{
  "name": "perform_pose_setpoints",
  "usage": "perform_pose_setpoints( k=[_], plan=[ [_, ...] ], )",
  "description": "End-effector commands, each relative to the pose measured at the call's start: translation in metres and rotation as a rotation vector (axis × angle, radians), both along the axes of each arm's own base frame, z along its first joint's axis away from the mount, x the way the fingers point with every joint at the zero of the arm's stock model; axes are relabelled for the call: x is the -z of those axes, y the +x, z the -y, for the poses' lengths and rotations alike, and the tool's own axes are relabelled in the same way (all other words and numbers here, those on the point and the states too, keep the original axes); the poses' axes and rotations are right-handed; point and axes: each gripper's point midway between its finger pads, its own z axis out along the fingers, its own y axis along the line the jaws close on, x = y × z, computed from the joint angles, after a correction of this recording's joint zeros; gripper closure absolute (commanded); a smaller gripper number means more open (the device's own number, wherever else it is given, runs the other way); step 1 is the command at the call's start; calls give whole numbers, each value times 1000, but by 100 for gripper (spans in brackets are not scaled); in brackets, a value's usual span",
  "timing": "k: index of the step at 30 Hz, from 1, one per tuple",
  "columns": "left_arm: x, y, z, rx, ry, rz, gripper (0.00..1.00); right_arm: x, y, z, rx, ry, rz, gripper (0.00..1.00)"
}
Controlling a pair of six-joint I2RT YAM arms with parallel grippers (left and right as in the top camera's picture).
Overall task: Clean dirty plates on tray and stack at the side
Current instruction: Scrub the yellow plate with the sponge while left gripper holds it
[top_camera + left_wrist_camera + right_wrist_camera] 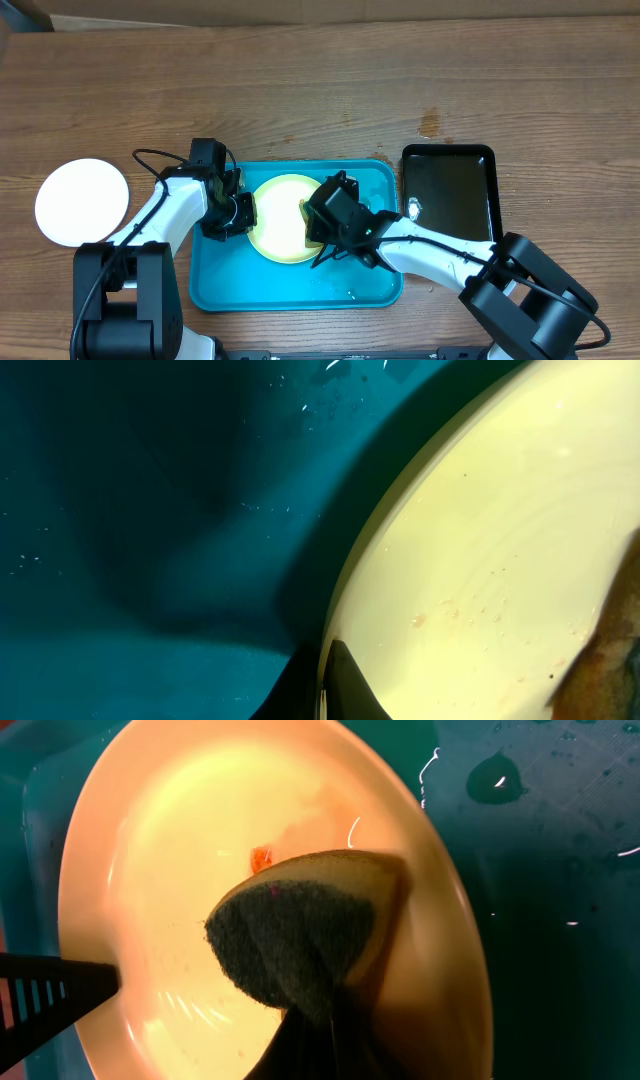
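Observation:
I will lift my right gripper off the plate and move it over the black tray [453, 205], which is free of plates and to its right in the overhead view. Then I will lower it to let go.
A pale yellow-green plate [279, 213] lies in the turquoise tray [230, 285]. My left gripper [240, 212] is shut on the plate's left rim; the left wrist view shows its fingers [326, 685] pinching the rim of the plate [490, 560]. My right gripper [318, 232] is shut on a dark scrubbing sponge [295, 935] pressed onto the plate [180, 850], next to a small orange smear [261, 858]. A white plate [82, 201] lies on the table to the left of the tray. A third plate is out of view.
A glossy black tray [448, 190] lies right of the turquoise tray. Water drops lie on the turquoise tray floor [497, 782]. Both arm bases stand at the table's front edge.

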Motion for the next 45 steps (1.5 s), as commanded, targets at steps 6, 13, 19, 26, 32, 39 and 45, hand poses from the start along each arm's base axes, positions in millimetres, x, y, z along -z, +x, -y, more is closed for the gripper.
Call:
perform_pose_setpoints(
  k=[6,13,19,26,32,39,45],
  plan=[
    [11,-11,-1,21,12,-40,96,-5,-15,-29,-33,70,47,96],
    [11,-11,-1,21,12,-40,96,-57,10,-65,-170,231,280,96],
    [11,-11,-1,21,12,-39,96,-117,34,-50,-134,321,384,96],
    [10,-11,-1,21,11,-39,96,-74,19,-28,-159,232,193,96],
    [11,-11,-1,21,12,-39,96,-76,13,-48,-324,467,75,96],
    [11,-11,-1,21,12,-39,96,-51,14,-46,-331,495,-8,96],
    [11,-11,-1,21,12,-38,96,-32,10,-54,-336,483,-21,96]
  ],
)
